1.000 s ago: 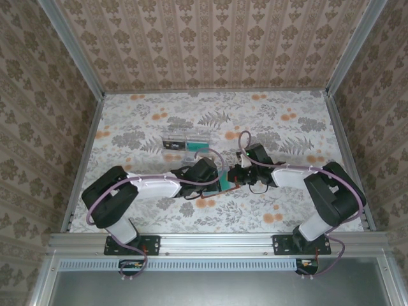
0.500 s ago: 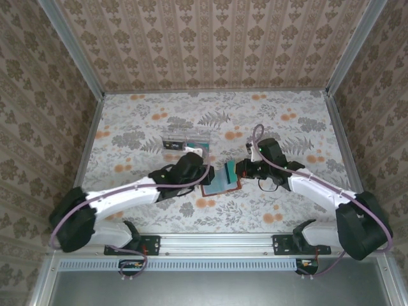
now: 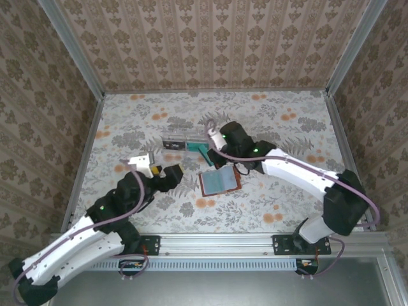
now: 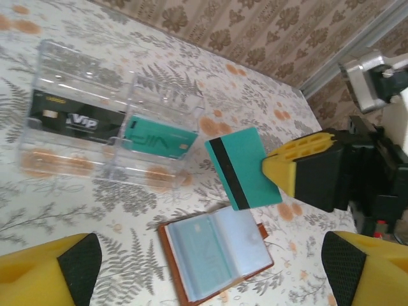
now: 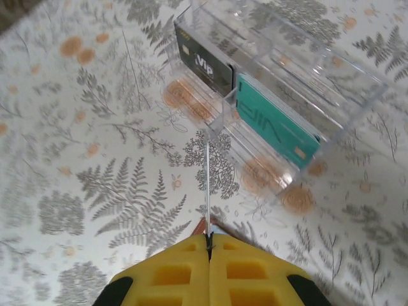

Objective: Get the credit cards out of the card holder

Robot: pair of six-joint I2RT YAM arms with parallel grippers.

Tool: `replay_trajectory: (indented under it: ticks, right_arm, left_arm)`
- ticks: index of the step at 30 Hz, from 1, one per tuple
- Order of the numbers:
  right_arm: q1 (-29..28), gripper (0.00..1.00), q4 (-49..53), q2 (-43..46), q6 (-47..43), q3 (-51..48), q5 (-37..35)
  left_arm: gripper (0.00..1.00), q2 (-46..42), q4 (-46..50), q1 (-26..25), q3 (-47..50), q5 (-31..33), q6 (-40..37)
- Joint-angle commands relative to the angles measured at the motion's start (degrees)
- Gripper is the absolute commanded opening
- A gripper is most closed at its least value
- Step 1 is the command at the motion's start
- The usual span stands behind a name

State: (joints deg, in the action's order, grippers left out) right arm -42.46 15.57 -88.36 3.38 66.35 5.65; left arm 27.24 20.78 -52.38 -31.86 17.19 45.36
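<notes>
A matching teal card already rests in the tray, so my right gripper needs to swing and turn over that card's tray section (image 3: 193,146) (image 5: 275,125), go down and release the held card.
The brown card holder (image 3: 218,182) lies open on the table with its blue-grey pockets up (image 4: 217,252). My right gripper (image 3: 208,146) is shut on a teal credit card (image 4: 242,167), which hangs above the table between the holder and the clear tray. In the right wrist view that card shows edge-on (image 5: 208,191) straight out from the closed pads (image 5: 209,245). A black credit card (image 4: 70,118) and a second teal one (image 4: 159,137) rest in the tray. My left gripper (image 3: 167,170) is open with nothing in it, left of the holder and apart from it (image 4: 210,264).
The clear plastic tray (image 3: 185,137) has two compartments and stands just beyond the held card (image 5: 357,83). Patterned walls and metal rails (image 3: 86,146) enclose the floral table. The right arm (image 3: 293,169) reaches across the middle.
The left gripper has opened and pulled back to the near left, away from the holder. The right gripper has carried the teal card from the holder up toward the tray.
</notes>
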Motion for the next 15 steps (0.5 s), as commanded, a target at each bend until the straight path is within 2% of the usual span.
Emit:
replay_trajectory:
  ticks: [1, 7, 15]
  right_arm:
    - [-2.06, 0.00, 2.30, -4.62, -15.06, 5.62, -7.20]
    - [-4.23, 0.00, 4.39, -11.91, -29.05, 13.50, -14.09]
    - [-4.04, 0.00, 1.77, -16.15, -48.93, 14.82, -13.60]
  left_arm:
    - [0.93, -4.45, 7.11, 0.62, 2.03, 2.63, 0.48]
    - [0.93, -10.37, 10.41, 0.85, 3.36, 4.05, 0.60]
    - [0.94, -11.64, 12.44, 0.98, 2.76, 4.51, -0.47]
